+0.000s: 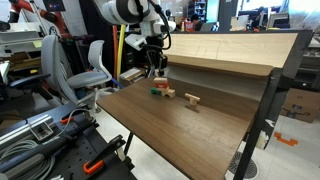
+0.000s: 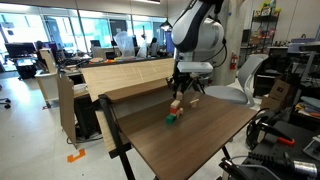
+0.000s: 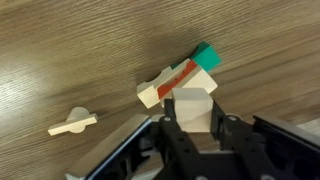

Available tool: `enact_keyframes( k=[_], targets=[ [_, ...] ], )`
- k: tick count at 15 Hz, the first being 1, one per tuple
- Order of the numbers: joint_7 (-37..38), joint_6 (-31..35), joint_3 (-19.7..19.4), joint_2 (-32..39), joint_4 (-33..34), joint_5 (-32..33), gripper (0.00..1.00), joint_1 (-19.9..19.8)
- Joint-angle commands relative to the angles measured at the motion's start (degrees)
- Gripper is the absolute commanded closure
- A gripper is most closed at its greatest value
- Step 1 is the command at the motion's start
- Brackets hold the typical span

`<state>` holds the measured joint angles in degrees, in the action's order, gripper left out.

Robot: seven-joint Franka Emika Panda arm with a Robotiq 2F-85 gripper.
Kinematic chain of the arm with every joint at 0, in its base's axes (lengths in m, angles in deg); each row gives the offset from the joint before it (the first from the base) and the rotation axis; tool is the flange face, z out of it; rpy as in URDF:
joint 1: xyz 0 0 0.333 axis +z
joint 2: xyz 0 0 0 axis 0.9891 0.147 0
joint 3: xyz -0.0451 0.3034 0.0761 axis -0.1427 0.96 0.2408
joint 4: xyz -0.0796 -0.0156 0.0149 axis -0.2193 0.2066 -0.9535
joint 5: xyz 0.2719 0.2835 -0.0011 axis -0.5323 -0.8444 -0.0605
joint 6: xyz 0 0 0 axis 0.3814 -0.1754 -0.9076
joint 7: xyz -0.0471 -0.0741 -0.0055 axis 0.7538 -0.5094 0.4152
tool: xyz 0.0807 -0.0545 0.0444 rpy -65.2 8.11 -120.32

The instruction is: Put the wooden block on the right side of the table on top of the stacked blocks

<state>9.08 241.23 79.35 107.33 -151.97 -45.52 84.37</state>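
Observation:
My gripper eases slightly down toward the top of the stacked blocks next and releases the wooden block there, since it already hangs close above them.
In the wrist view my gripper [image 3: 195, 128] is shut on the wooden block [image 3: 193, 104], a pale cube held between the fingers. Just beyond it lie the stacked blocks [image 3: 165, 85], pale wood with a red-orange layer, with a green block [image 3: 207, 57] at their far end. In both exterior views the gripper [image 1: 155, 70] [image 2: 178, 90] hangs just above the stacked blocks [image 1: 162, 91] [image 2: 175, 105] on the table [image 1: 200, 130] [image 2: 200, 140]. The held block is visible between the fingertips in the second exterior view.
A longer pale wooden piece [image 3: 72, 123] [image 1: 192, 100] lies across the top of a round wooden block beside the stack. The raised slanted wooden back panel [image 1: 230, 50] [image 2: 125, 75] stands behind. Chairs and lab gear surround the table.

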Motion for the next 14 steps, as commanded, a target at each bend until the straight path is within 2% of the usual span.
enact_keyframes(
  k=[1,7,13,14],
  targets=[
    [1.9,-1.4,-1.1,1.2,2.5,-0.2,0.91,1.6],
    [4.2,-2.1,-1.8,3.6,5.2,0.2,0.91,2.7],
    [6.5,-5.9,-3.3,6.4,8.8,0.7,0.91,4.0],
    [6.7,-7.0,-3.3,6.7,9.3,0.7,0.42,4.0]
  ],
)
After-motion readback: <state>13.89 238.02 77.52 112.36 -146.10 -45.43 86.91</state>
